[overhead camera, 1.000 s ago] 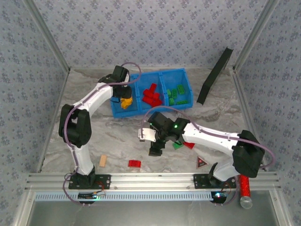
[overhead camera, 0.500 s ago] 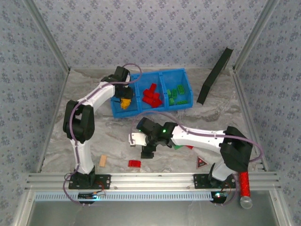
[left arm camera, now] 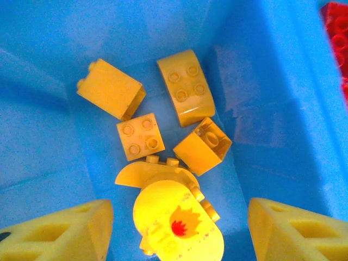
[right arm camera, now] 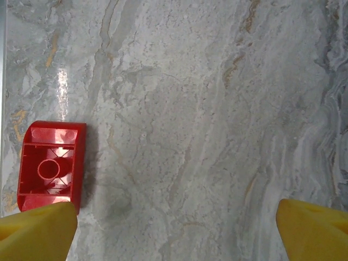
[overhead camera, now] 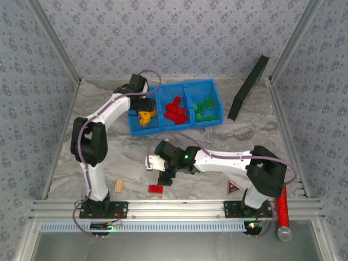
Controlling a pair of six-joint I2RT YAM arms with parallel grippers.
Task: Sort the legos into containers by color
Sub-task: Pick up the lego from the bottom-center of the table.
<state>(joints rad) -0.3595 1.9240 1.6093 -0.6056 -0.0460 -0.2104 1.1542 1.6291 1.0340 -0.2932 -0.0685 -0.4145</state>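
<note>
My right gripper is above the red lego (overhead camera: 155, 189) (right arm camera: 51, 167), which lies toward the metal bar, outside the gap between the fingers, so next my gripper will move toward the metal bar and down around the long sides of the lego.
The blue bin (overhead camera: 215, 87) has yellow legos (overhead camera: 144, 117) in its left compartment, red legos (overhead camera: 175, 109) in the middle and green legos (overhead camera: 204, 110) on the right. My left gripper (overhead camera: 141, 107) hangs open over the left compartment. In its wrist view a rounded yellow piece with a flame print (left arm camera: 176, 225) lies loose between the fingers (left arm camera: 60, 231), on top of other yellow bricks (left arm camera: 140, 136). My right gripper (overhead camera: 163, 177) is open low over the table. A red lego (right arm camera: 49, 171), underside up, lies by its left fingertip (right arm camera: 35, 231) and shows from above as the red lego (overhead camera: 156, 188).
A tan wooden block (overhead camera: 119, 186) lies near the left arm's base. A dark triangle with a red mark (overhead camera: 232, 188) sits by the right base. A black panel (overhead camera: 248, 87) leans at the back right. Bare marble (right arm camera: 206, 125) spreads between the right fingers.
The left jaws have opened over the yellow compartment, and the flame-print piece now lies free. The right arm has swung left and nearer, toward the loose red lego.
</note>
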